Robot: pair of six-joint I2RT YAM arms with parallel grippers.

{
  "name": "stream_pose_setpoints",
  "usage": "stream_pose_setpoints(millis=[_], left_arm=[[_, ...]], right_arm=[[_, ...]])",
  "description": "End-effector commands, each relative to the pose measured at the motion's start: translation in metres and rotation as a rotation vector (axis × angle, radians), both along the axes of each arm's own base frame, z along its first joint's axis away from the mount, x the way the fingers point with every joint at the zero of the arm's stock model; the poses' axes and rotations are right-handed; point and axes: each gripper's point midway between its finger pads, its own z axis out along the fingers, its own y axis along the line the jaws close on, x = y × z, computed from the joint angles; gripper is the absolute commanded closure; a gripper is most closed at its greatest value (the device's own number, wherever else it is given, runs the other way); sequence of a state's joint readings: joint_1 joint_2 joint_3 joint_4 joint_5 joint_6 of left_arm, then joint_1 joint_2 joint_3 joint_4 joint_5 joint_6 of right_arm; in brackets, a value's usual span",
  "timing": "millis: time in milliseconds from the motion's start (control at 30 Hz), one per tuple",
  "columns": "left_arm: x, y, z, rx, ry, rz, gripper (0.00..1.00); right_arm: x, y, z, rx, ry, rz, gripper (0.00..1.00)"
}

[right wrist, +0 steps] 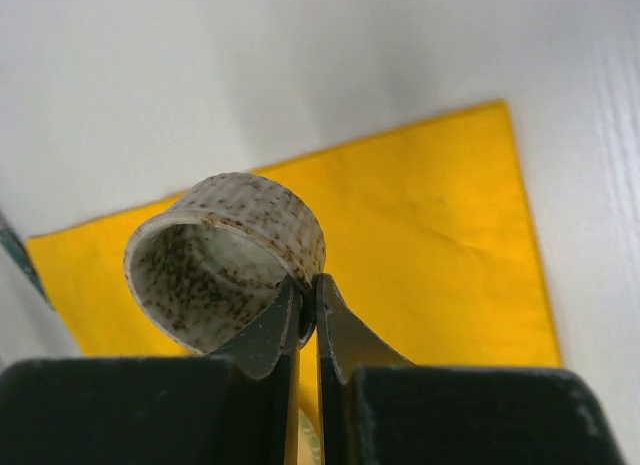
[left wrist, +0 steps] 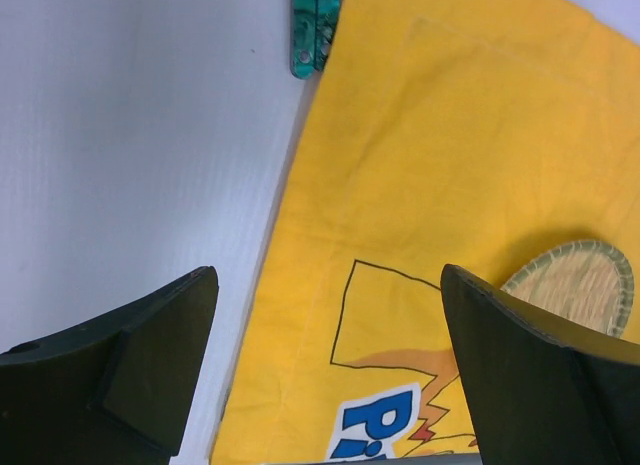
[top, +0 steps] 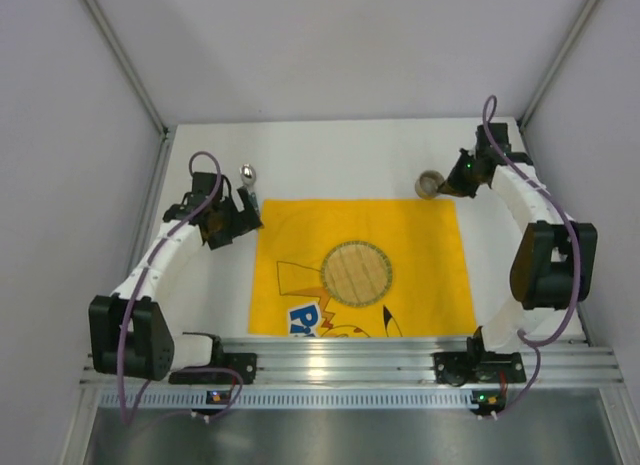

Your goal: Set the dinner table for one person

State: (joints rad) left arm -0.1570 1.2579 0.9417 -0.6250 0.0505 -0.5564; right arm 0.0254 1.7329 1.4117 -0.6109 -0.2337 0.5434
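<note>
Next, my right gripper moves down and back to release the speckled cup on the cloth's bare far corner (top: 425,223) (right wrist: 435,200), since that spot is below and back of it.
A yellow cartoon-print cloth (top: 362,270) lies on the white dinner table (top: 330,150), with a round woven coaster (top: 357,274) at its middle. My right gripper (top: 455,181) is shut on the rim of a speckled cup (top: 430,185) and holds it tilted above the cloth's far right corner; the right wrist view shows the cup (right wrist: 225,260) pinched between the fingers. My left gripper (top: 238,217) is open and empty over the cloth's far left edge (left wrist: 300,235). A spoon (top: 247,177) with a green handle (left wrist: 312,30) lies just beyond it.
Grey walls close in the table on the left, right and back. A ribbed aluminium rail (top: 340,360) runs along the near edge by the arm bases. The coaster also shows in the left wrist view (left wrist: 580,285).
</note>
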Motion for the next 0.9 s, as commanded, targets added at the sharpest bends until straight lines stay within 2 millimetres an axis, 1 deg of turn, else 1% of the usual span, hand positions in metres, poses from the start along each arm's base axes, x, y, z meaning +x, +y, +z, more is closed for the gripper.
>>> stream_pose_setpoints(millis=[0, 33, 67, 100, 167, 200, 267, 333, 367, 400, 433, 467, 533, 567, 600, 633, 667, 733, 767, 800, 833, 867], left_arm=[[0.037, 0.001, 0.018, -0.031, -0.087, -0.040, 0.02], [0.042, 0.002, 0.017, -0.028, -0.085, -0.041, 0.02], [0.047, 0.003, 0.009, -0.021, -0.061, -0.047, 0.02], [0.054, 0.003, 0.012, -0.019, -0.069, -0.052, 0.02], [0.061, 0.005, 0.008, -0.009, -0.057, -0.053, 0.02], [0.068, 0.005, 0.004, -0.001, -0.052, -0.053, 0.02], [0.075, 0.006, -0.002, 0.004, -0.045, -0.050, 0.02], [0.084, 0.008, -0.012, 0.004, -0.022, -0.045, 0.02], [0.087, 0.008, -0.015, 0.006, -0.013, -0.043, 0.02], [0.093, 0.008, -0.019, 0.008, -0.002, -0.042, 0.02], [0.095, 0.010, -0.022, 0.015, 0.007, -0.034, 0.02], [0.099, 0.010, -0.028, 0.019, 0.020, -0.034, 0.02], [0.107, 0.012, -0.027, 0.031, 0.013, -0.031, 0.02], [0.110, 0.013, -0.034, 0.040, 0.028, -0.037, 0.02], [0.115, 0.015, -0.032, 0.046, 0.020, -0.035, 0.02], [0.117, 0.016, -0.035, 0.052, 0.027, -0.033, 0.02], [0.118, 0.019, -0.044, 0.061, 0.055, -0.028, 0.02], [0.126, 0.023, -0.044, 0.064, 0.051, -0.018, 0.02], [0.127, 0.025, -0.052, 0.073, 0.073, -0.020, 0.04], [0.133, 0.027, -0.049, 0.077, 0.062, -0.019, 0.09], [0.137, 0.028, -0.049, 0.084, 0.060, -0.019, 0.11], [0.136, 0.032, -0.059, 0.097, 0.092, -0.019, 0.12]], right_arm=[[-0.041, -0.003, -0.037, -0.089, 0.091, 0.096, 1.00], [-0.045, -0.004, -0.044, -0.091, 0.105, 0.106, 1.00], [-0.051, -0.004, -0.054, -0.094, 0.133, 0.109, 1.00], [-0.053, -0.005, -0.058, -0.095, 0.145, 0.107, 1.00], [-0.056, -0.007, -0.070, -0.104, 0.180, 0.102, 1.00], [-0.056, -0.009, -0.074, -0.113, 0.189, 0.095, 1.00], [-0.058, -0.013, -0.082, -0.131, 0.218, 0.087, 1.00], [-0.059, -0.020, -0.086, -0.172, 0.239, 0.070, 1.00], [-0.060, -0.022, -0.089, -0.184, 0.257, 0.068, 0.97], [-0.060, -0.026, -0.090, -0.203, 0.263, 0.064, 0.93], [-0.061, -0.027, -0.091, -0.210, 0.267, 0.064, 0.89], [-0.061, -0.029, -0.090, -0.216, 0.270, 0.063, 0.77], [-0.062, -0.030, -0.090, -0.227, 0.269, 0.064, 0.62], [-0.063, -0.031, -0.091, -0.227, 0.274, 0.065, 0.53], [-0.064, -0.030, -0.091, -0.228, 0.275, 0.066, 0.51], [-0.065, -0.030, -0.090, -0.223, 0.274, 0.067, 0.49], [-0.067, -0.029, -0.088, -0.221, 0.271, 0.066, 0.46], [-0.069, -0.029, -0.083, -0.219, 0.263, 0.065, 0.46], [-0.071, -0.029, -0.076, -0.217, 0.246, 0.059, 0.45], [-0.072, -0.028, -0.072, -0.213, 0.238, 0.059, 0.45], [-0.074, -0.028, -0.068, -0.210, 0.228, 0.058, 0.45], [-0.076, -0.027, -0.060, -0.205, 0.210, 0.055, 0.45]])
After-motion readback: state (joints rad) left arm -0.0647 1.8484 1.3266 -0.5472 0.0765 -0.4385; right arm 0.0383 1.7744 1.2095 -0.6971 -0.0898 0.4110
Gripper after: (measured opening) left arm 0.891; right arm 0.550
